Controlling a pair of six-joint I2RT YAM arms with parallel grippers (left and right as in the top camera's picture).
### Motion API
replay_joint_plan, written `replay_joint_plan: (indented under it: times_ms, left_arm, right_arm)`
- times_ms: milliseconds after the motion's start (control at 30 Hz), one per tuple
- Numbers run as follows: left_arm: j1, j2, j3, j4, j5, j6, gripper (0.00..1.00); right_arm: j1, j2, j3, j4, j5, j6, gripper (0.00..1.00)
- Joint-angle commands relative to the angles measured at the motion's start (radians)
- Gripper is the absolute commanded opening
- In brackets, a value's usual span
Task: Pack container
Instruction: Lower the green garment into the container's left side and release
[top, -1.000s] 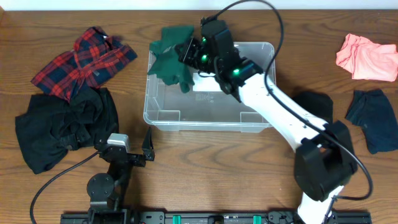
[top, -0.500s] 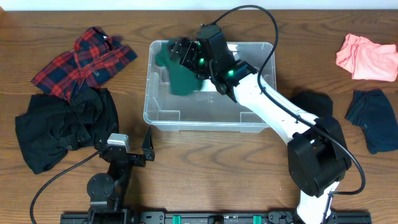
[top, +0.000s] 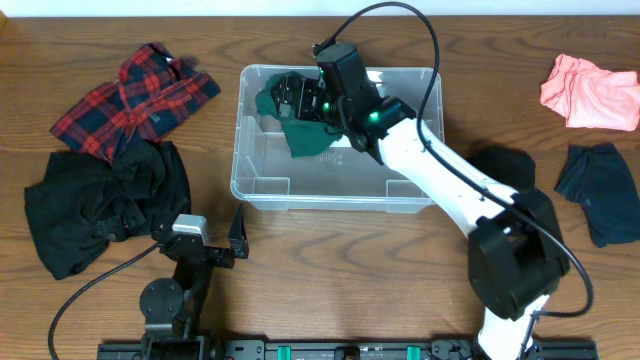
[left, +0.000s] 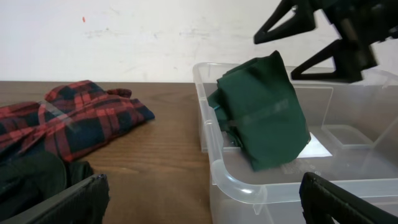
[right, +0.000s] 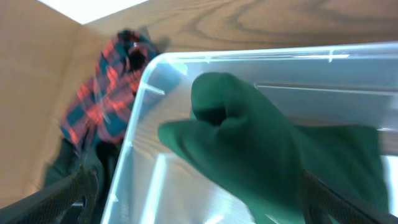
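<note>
I will lower my open right gripper next, toward the right in the overhead view, onto the cloth's edge by the white label (top: 329, 130) (right: 371, 174), because the cloth lies bunched.
The clear container (top: 300, 198) stands at the table's middle; its near corner (left: 249, 183) shows in the right half of the left wrist view. A dark green cloth (top: 305, 135) rests in its back-left part, bunched against the far wall (left: 267, 118) and partly covering the white label (left: 316, 147). My right gripper (top: 290, 95) hovers open just above the cloth (right: 261, 143), its black fingers (left: 323, 37) apart from the fabric. My left gripper (top: 205, 240) sits low near the table's front edge, open and empty (left: 202, 208), facing the container.
A red plaid shirt (top: 135, 95) and a black garment (top: 105, 205) lie left of the container. A black cloth (top: 505, 165), a navy cloth (top: 600, 190) and a pink cloth (top: 590, 92) lie to the right. The right arm's cable arcs over the container.
The right gripper has opened and let go of the green cloth, which dropped from over the container's back-left rim into the container. The left arm has not moved.
</note>
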Motion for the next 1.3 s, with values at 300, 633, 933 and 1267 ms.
replay_joint_plan:
  times_ms: [300,633,933,1267]
  left_arm:
    - [-0.003,-0.001,-0.019,-0.032,0.006,-0.002,0.98]
    - [-0.003,0.002,-0.019,-0.032,0.006,-0.002,0.98]
    - [-0.003,0.002,-0.019,-0.032,0.006,-0.002,0.98]
    - [-0.003,0.002,-0.019,-0.032,0.006,-0.002,0.98]
  right_arm:
    - [-0.095,-0.100,0.006,-0.225,0.084,-0.549,0.99]
    - [-0.098,0.009,0.006,-0.226,0.021,-0.671,0.97]
    - [-0.101,0.143,0.006,-0.113,-0.117,-0.694,0.82]
    - [-0.102,0.159,0.006,-0.074,-0.132,-0.644,0.06]
